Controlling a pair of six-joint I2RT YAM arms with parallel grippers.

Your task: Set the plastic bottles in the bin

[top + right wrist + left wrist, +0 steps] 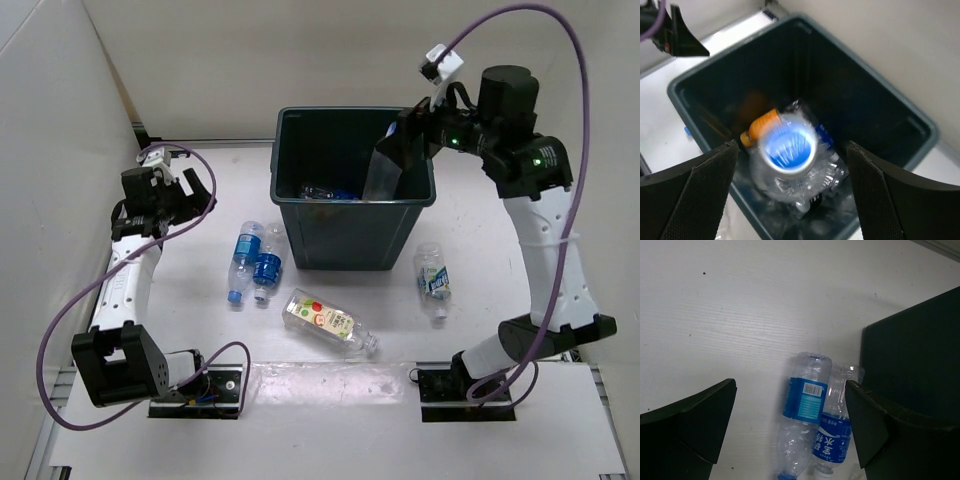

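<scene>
My left gripper needs to move down and to the right in the top view next, with its open fingers on both sides of the bottle's label, because the bottle with the blue label and blue cap lies that way.
The dark teal bin (350,238) stands at the table's far middle. My right gripper (405,135) is open over its right rim. A clear plastic bottle (383,170) hangs loose below it inside the bin; in the right wrist view this bottle (790,150) is blurred between my spread fingers (791,145), touching neither. Two blue-labelled bottles (244,255) (268,265) lie left of the bin. A fruit-label bottle (325,320) lies in front, and a white-and-blue one (433,278) at the front right. My left gripper (195,190) is open and empty, above the table left of the blue pair (804,405) (832,440).
Other bottles lie on the bin's floor (320,192), one with an orange part (760,127). White walls close in the table at the left and back. The bin wall (910,355) fills the right of the left wrist view.
</scene>
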